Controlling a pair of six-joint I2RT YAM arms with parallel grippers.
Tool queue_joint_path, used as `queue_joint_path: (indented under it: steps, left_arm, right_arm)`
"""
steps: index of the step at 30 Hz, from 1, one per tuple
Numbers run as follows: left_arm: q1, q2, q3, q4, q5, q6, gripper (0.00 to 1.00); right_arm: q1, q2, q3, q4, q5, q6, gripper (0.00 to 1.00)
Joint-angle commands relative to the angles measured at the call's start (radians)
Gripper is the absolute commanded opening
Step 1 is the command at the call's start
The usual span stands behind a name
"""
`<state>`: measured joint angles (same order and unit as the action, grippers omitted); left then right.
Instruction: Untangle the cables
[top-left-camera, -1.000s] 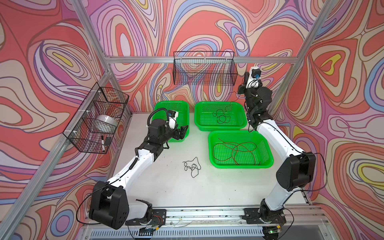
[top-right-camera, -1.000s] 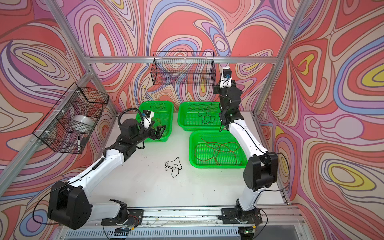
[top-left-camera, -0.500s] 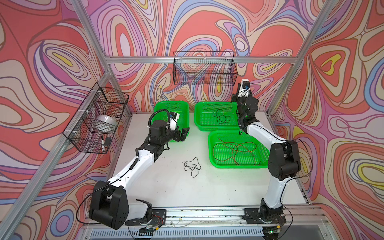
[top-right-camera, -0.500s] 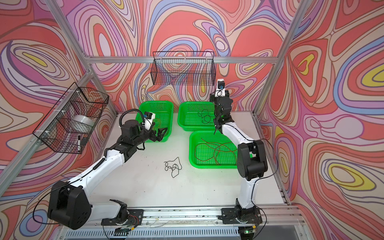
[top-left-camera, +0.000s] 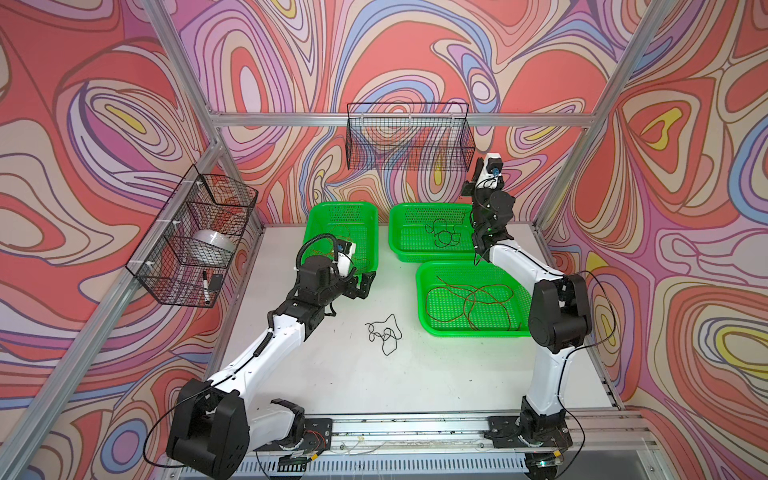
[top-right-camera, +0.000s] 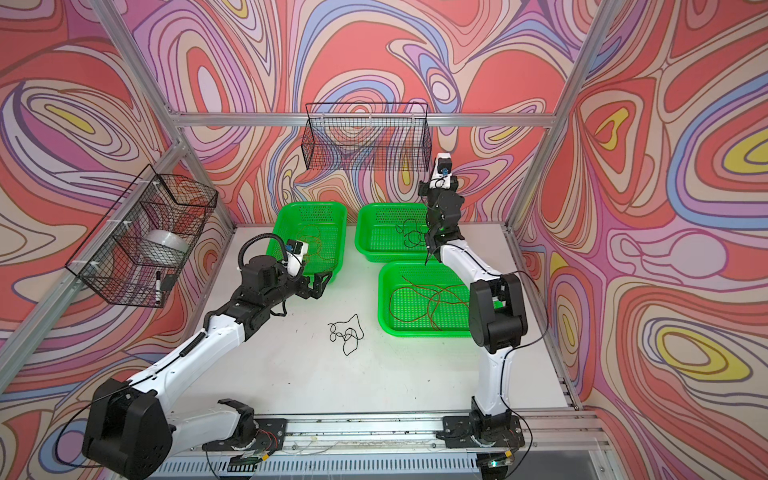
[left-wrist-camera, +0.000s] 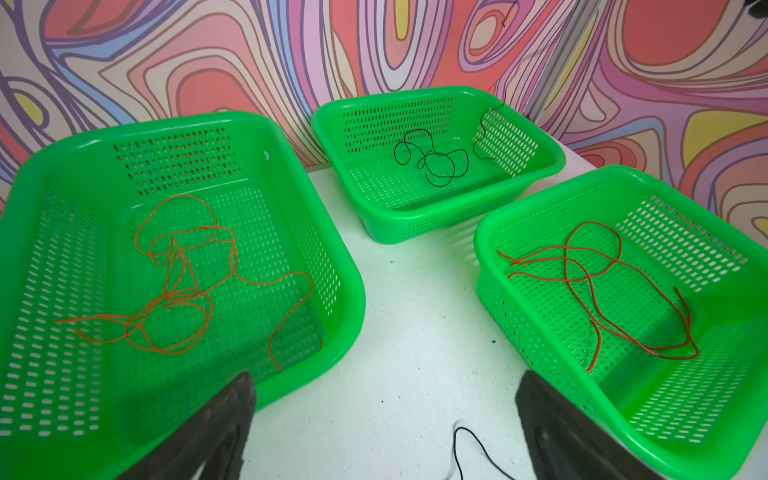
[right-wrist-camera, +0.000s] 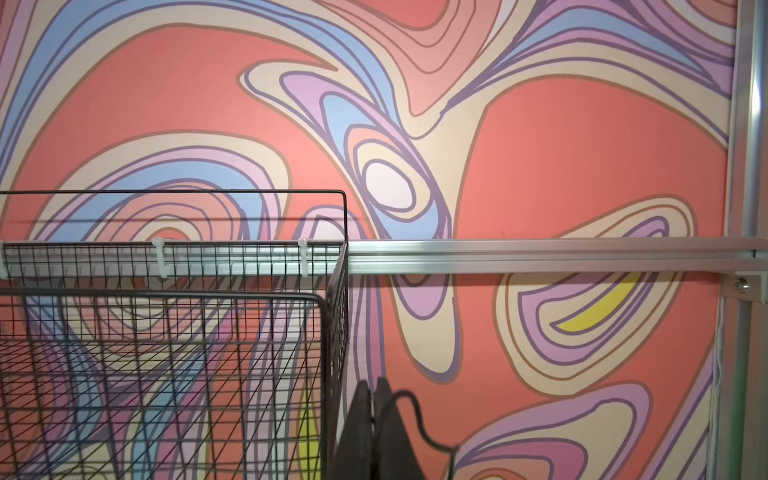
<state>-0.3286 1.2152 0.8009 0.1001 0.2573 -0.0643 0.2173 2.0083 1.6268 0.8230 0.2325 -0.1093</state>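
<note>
Black cable already lies in the back middle basket (top-left-camera: 445, 234), so my right gripper should go down next, tip its fingers downward and release the black cable end there.
A tangle of black cables (top-left-camera: 384, 334) (top-right-camera: 347, 332) lies on the white table. My left gripper (top-left-camera: 365, 284) (left-wrist-camera: 386, 380) hovers open behind it, holding nothing, and one black strand (left-wrist-camera: 469, 449) shows between its fingers. Orange cables (left-wrist-camera: 178, 282) lie in the back left green basket (left-wrist-camera: 166, 124). Dark red cables (left-wrist-camera: 598, 286) lie in the front right basket (left-wrist-camera: 623, 174). A black cable (left-wrist-camera: 432, 160) lies in the back middle basket (left-wrist-camera: 415, 93). My right gripper (right-wrist-camera: 372, 386) (top-left-camera: 467, 189) is raised above that basket and shut on a black cable end (right-wrist-camera: 415, 415).
A black wire basket (top-left-camera: 409, 137) hangs on the back wall, close beside the right gripper. Another wire basket (top-left-camera: 195, 237) on the left wall holds a white bowl and a marker. Aluminium frame posts stand at the table corners.
My left gripper has stayed open and drawn back a little from the back left basket. The right arm folded in, lowering its wrist slightly to the left, and still holds the black cable.
</note>
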Motion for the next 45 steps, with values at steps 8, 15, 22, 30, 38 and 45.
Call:
queue_joint_path:
  steps: [8,15,22,30,38,45]
  left_arm:
    - [-0.006,-0.075,-0.092,-0.112,0.003,-0.055,0.76]
    - [-0.014,-0.08,-0.145,-0.111,-0.033,-0.098,0.72]
    - [-0.018,-0.055,-0.146,-0.073,-0.061,-0.133,0.73]
    - [-0.018,-0.054,-0.135,-0.069,-0.041,-0.158,0.74]
    - [-0.02,-0.14,-0.19,-0.1,-0.061,-0.164,0.75]
    - [-0.019,-0.131,-0.183,-0.111,-0.056,-0.14,0.76]
  right_arm:
    - [0.005,0.11,-0.042,-0.306,0.029,0.084,0.17]
    - [0.005,0.04,-0.026,-0.605,0.034,0.139,0.53]
    - [0.006,-0.04,-0.009,-0.924,0.002,0.172,0.72]
    - [-0.006,0.238,0.482,-1.388,-0.148,0.136,0.83]
    - [-0.005,0.292,0.593,-1.725,-0.105,0.215,0.82]
    - [0.002,0.297,0.679,-1.879,-0.137,0.121,0.74]
